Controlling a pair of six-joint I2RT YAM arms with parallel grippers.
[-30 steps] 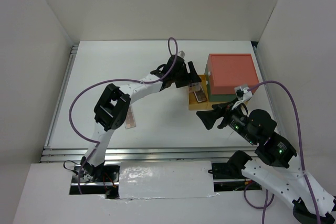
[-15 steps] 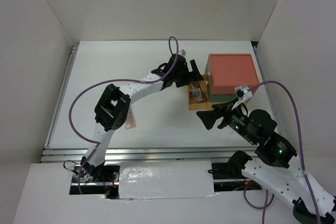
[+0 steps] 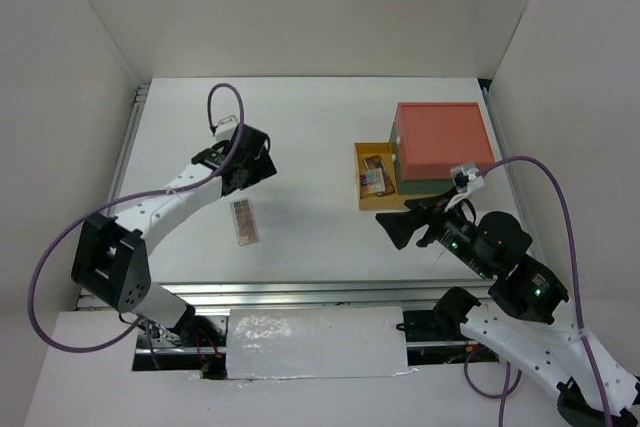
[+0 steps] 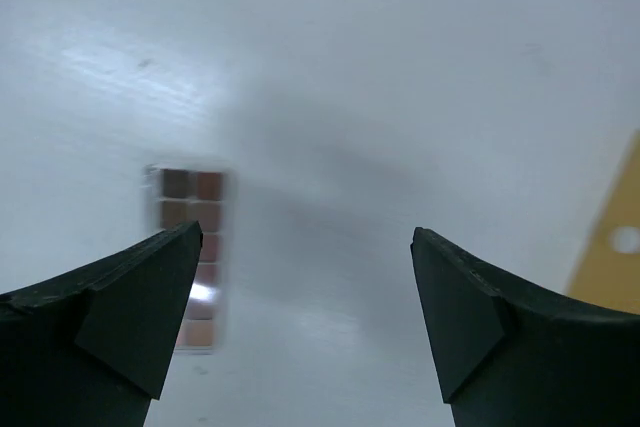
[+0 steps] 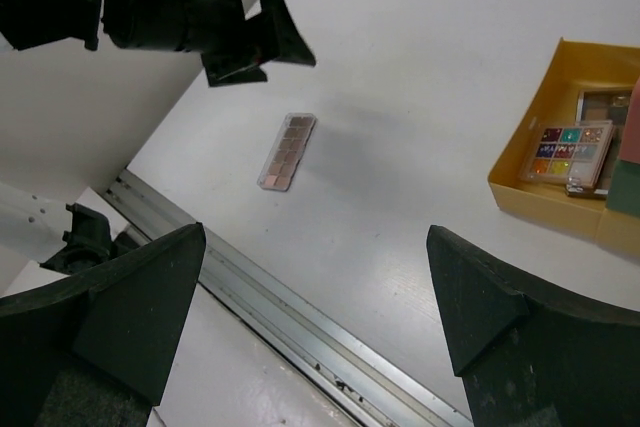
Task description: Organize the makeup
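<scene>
My left gripper draws back and down next, astride the long sides of the eyeshadow palette, since it lies below and back, outside its finger gap.
A long brown-pink eyeshadow palette lies flat on the white table, also seen as the palette and the palette. My left gripper hovers just beyond it, open and empty; in the left wrist view the gripper has the palette beside its left finger. The yellow drawer holds a small square multicoloured palette and another palette under it. My right gripper stands open and empty in front of the drawer, with the gripper above bare table.
The big box with the red top stands at the back right, with the yellow drawer pulled out to its left. A metal rail runs along the table's near edge. White walls enclose the table.
My left arm has swung left from the drawer to above the long palette. Its jaws opened wide, and the multicoloured palette now lies in the drawer. The right arm stayed put.
</scene>
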